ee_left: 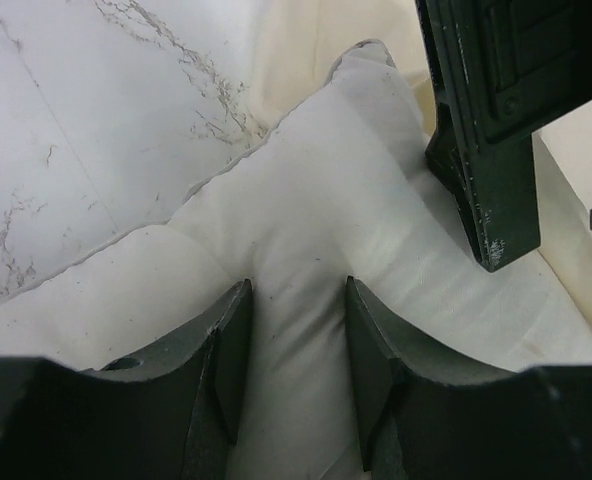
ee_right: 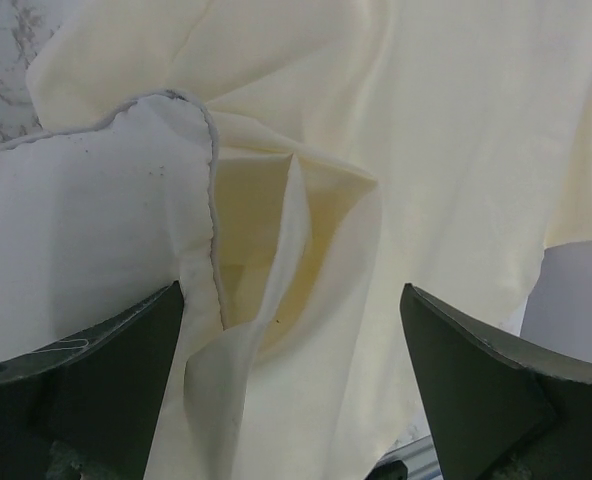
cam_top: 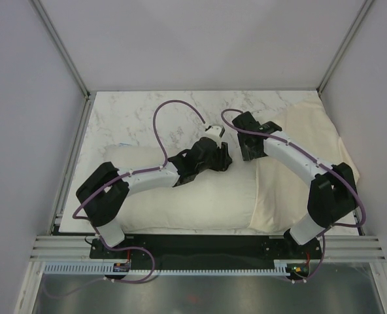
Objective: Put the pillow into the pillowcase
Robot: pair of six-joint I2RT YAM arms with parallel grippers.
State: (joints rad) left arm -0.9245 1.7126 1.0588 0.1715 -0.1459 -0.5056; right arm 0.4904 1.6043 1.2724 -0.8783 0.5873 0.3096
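Note:
I will lower my right gripper onto the raised fold and close on it, because the pillowcase's edge (cam_top: pixel 257 163) (ee_right: pixel 276 290) stands up in that fold between the gripper's open fingers.
The plump off-white pillow (cam_top: pixel 180 203) lies across the near middle of the marble table. The thin cream pillowcase (cam_top: pixel 311 127) lies to its right, with its edge over the pillow's right end. My left gripper (cam_top: pixel 214 156) is at the pillow's far right corner. In the left wrist view it (ee_left: pixel 298 290) is shut on a raised fold of the pillow (ee_left: pixel 316 200). My right gripper (cam_top: pixel 249 149) hovers just right of it, open and empty. In the right wrist view it (ee_right: pixel 291 290) is over the gaping folds of the pillowcase (ee_right: pixel 456 150), with the pillow's seamed corner (ee_right: pixel 86 230) at the left.
The marble table (cam_top: pixel 134 118) is bare at the far left. Grey walls close in the left, right and back. A metal rail (cam_top: pixel 206 248) runs along the near edge. The right gripper's finger (ee_left: pixel 486 150) stands close to the left gripper.

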